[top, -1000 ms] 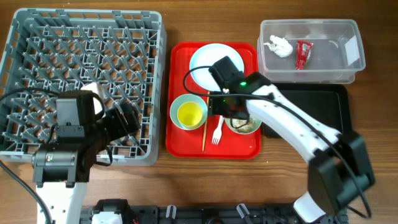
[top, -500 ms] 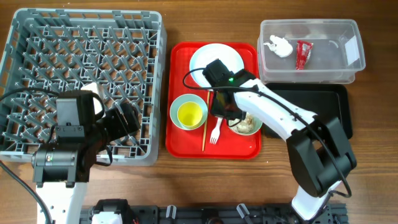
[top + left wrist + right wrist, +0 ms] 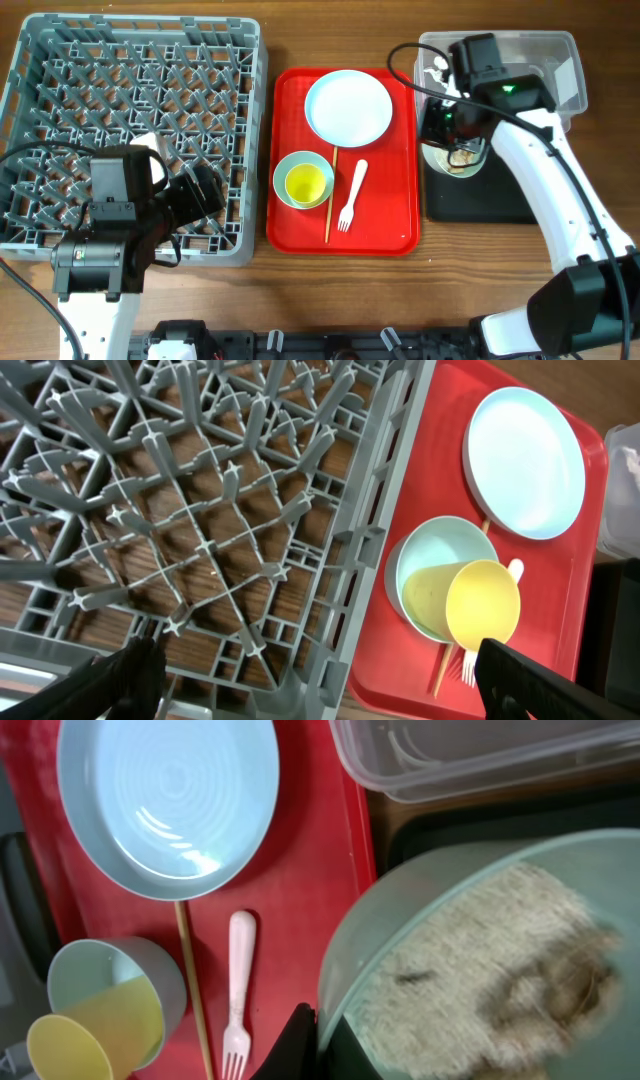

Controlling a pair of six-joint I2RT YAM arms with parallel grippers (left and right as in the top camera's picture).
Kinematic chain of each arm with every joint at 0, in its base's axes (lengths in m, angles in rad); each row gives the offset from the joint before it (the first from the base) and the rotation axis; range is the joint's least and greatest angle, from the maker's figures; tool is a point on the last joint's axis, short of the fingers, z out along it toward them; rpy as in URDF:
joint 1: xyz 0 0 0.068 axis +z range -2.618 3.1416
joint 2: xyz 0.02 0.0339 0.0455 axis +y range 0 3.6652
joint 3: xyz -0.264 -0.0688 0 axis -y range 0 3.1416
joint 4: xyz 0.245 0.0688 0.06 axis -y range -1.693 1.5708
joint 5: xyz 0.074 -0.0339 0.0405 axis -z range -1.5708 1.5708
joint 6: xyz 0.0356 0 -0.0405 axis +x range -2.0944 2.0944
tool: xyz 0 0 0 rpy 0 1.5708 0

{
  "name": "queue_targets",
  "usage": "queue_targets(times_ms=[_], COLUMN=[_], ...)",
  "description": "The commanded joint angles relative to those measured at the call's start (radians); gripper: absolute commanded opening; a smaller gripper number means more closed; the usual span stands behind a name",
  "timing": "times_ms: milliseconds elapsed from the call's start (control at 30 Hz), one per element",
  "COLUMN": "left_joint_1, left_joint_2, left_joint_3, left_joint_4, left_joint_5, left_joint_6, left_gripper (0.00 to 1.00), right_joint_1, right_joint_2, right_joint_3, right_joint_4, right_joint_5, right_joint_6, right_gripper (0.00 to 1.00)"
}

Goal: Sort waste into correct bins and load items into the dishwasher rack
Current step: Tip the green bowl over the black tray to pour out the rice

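Observation:
The right gripper tilts over the black tray next, as the bowl still holds rice. It then carries the bowl across onto the round plate and releases it.
My right gripper is shut on the rim of a pale blue-green bowl holding rice. It holds the bowl over the left end of the black tray, just below the clear tub. On the red tray lie the round plate, a second bowl with the yellow cup in it, the white fork and the wooden stick. My left gripper hangs open over the dishwasher rack's near right edge.
A white tissue shows in the clear tub beside my right arm. The rack fills the left of the table, the red tray the middle, tub and black tray the right. Bare wood runs along the front edge.
My right gripper closed on the rice bowl's rim and carried it off the red tray, up and right to over the black tray. The left arm has not moved.

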Motion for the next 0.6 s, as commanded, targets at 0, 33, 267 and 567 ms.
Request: queue_targets(times_ms=[0,33,267,567], left_joint_1=[-0.003,-0.003,-0.003,-0.003], left_joint_2=[-0.002,-0.002,-0.002,-0.002], left_joint_3=[0.022,0.022,0.022,0.022], left_joint_4=[0.003,0.003,0.003,0.003], left_joint_5=[0.011,0.011,0.011,0.011], left_joint_6=[-0.012,-0.012,-0.012,-0.012], left_gripper=[1.00,1.00,1.00,1.00], right_joint_1=[-0.117,-0.151,-0.420,-0.653], right_joint_2=[-0.003,-0.002,-0.002,-0.002], right_joint_3=[-0.116,-0.154,-0.380,-0.427], right_joint_4=[0.064,0.098,0.319,0.455], right_joint_5=[-0.256,-0.319,-0.772,-1.080], right_joint_6=[-0.170,-0.191,-0.141,0.217], right_gripper=[0.04,0.04,0.04,0.04])
